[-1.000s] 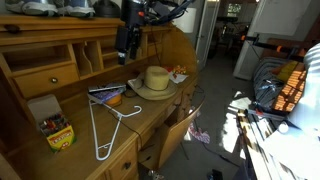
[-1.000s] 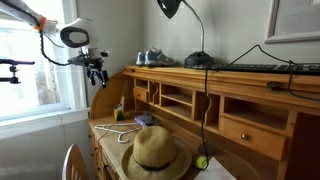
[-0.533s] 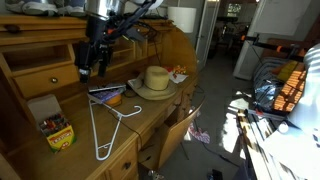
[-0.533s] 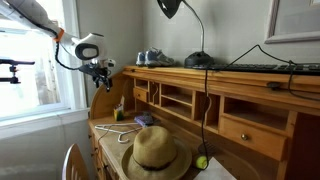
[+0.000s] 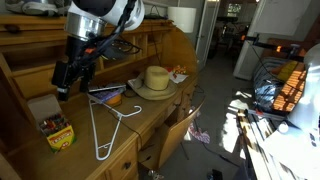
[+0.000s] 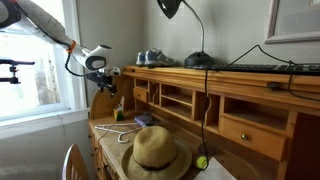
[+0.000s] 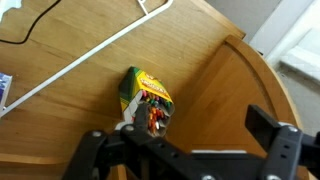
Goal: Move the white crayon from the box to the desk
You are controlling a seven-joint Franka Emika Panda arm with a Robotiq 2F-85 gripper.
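The box lies below my gripper and at an angle to its fingers. My gripper will next turn and move down toward the crayon tips in the box's opening (image 5: 54,122) (image 7: 154,103).
The box (image 5: 56,131) is a small yellow and green carton with its tan flap open, lying at the near end of the desk (image 5: 152,116). In the wrist view the box (image 7: 144,93) lies straight below the camera, with multicoloured crayon tips showing at its open mouth. I cannot pick out the white crayon among them. My gripper (image 5: 67,80) hangs open and empty above the box, a hand's height over it. Its left dark finger partly covers the box's open end in the wrist view. It also shows in an exterior view (image 6: 108,83) by the desk's end wall.
A white wire hanger (image 5: 121,115) lies next to the box and crosses the wrist view (image 7: 80,65). A straw hat (image 5: 155,78) and a stack of papers (image 5: 108,95) lie further along. Pigeonholes and drawers (image 6: 190,100) line the back. A chair (image 5: 185,125) stands at the desk.
The arm has swung in from the window side to above the crayon box and come lower. The gripper stays open. Nothing on the desk has moved.
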